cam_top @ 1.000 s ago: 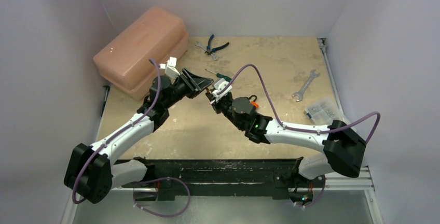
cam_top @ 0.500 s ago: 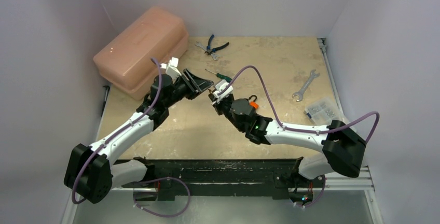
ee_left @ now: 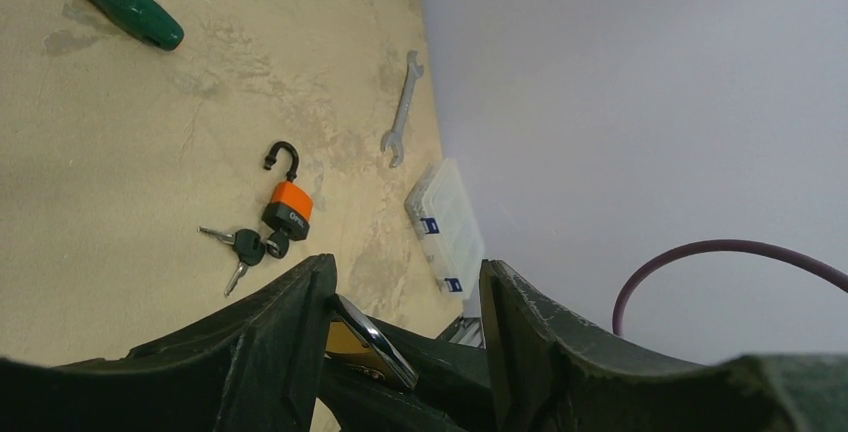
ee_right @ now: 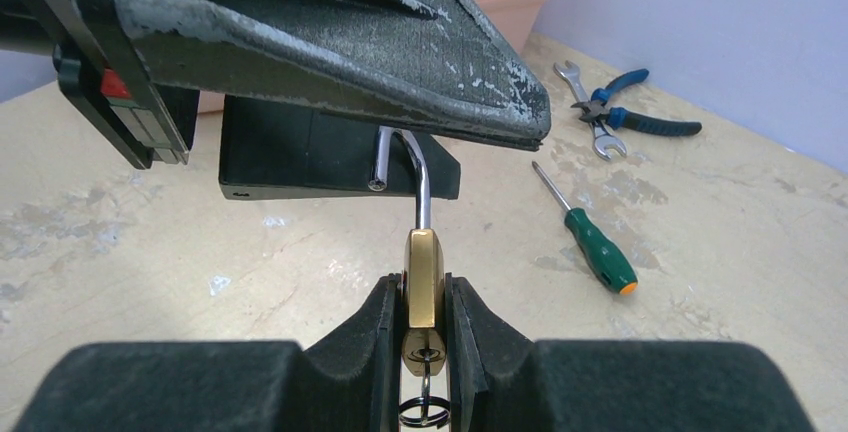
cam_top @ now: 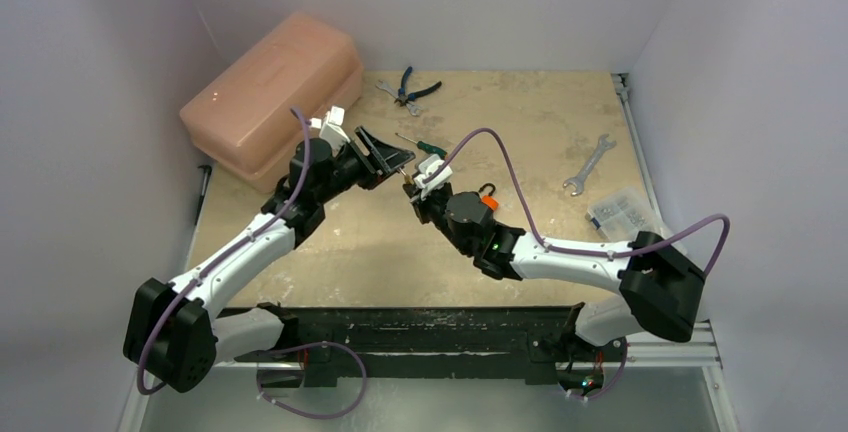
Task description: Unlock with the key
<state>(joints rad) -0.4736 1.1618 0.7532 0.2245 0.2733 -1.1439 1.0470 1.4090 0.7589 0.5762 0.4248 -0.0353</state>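
One end of the shackle hangs free, so I should bring my right gripper down to the bare tabletop below it and release the brass padlock [ee_right: 422, 272] there.
My right gripper [ee_right: 424, 297] is shut on the body of a brass padlock [ee_right: 422, 272] and holds it upright above the table. A key with a wire ring [ee_right: 424, 407] sits in its keyhole. The steel shackle [ee_right: 420, 177] points up, and one end hangs free. My left gripper [ee_left: 405, 267] is open, and its two dark fingers [ee_right: 330, 52] lie on either side of the shackle. The shackle and brass body also show low between the fingers in the left wrist view [ee_left: 362, 337]. In the top view the left gripper [cam_top: 385, 155] and right gripper [cam_top: 412, 184] meet mid-table.
An orange padlock [ee_left: 288, 207] with a bunch of keys [ee_left: 245, 247] lies on the table by my right arm. Also here are a green screwdriver [ee_right: 598, 247], blue pliers [cam_top: 415, 87], a wrench [cam_top: 588, 165], a clear parts box [cam_top: 622, 210] and a pink toolbox [cam_top: 270, 92] at the far left.
The right gripper has edged slightly to the right and toward the near side. The left gripper's fingers have moved wider apart around the padlock's shackle. The right gripper's grip on the padlock is unchanged.
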